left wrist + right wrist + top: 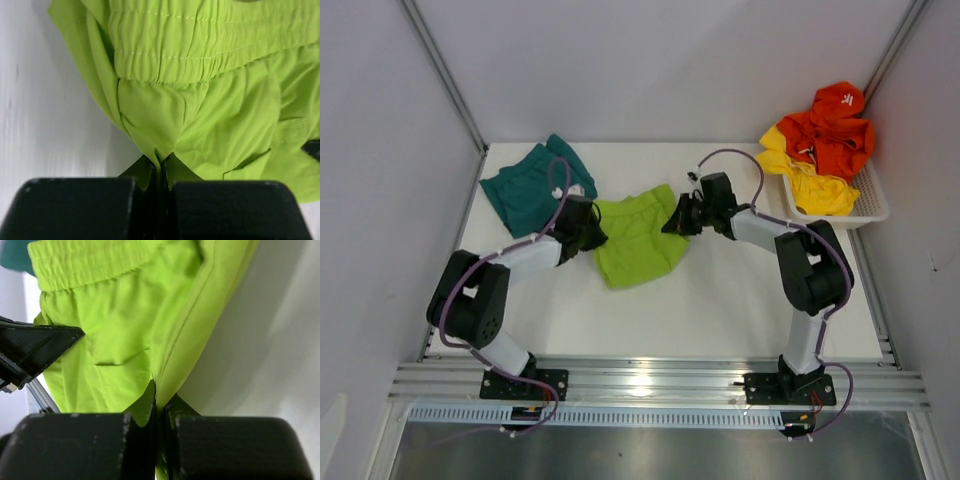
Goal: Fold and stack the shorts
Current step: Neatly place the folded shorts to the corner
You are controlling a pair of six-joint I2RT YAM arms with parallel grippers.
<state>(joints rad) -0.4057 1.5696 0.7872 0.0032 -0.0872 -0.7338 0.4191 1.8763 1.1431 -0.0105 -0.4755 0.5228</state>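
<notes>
The teal shorts lie flat for stacking, so my right gripper next goes outward and left in the top view and releases over the teal shorts' basket-side edge [580,168] [16,257].
The lime green shorts [638,243] are held up above the middle of the white table. My left gripper [592,232] is shut on their left edge; its wrist view shows fabric [200,90] pinched between the jaws at the gripper [161,162]. My right gripper [672,222] is shut on the middle of their right edge; its wrist view shows a fold of the shorts [125,325] clamped at the gripper [160,400]. The teal shorts [532,185] lie folded flat at the back left, behind my left arm.
A white plastic basket [871,203] at the back right holds orange-red [835,125] and yellow [810,180] garments. Grey walls enclose the table on the left, back and right. The left gripper's black finger shows in the right wrist view [35,347].
</notes>
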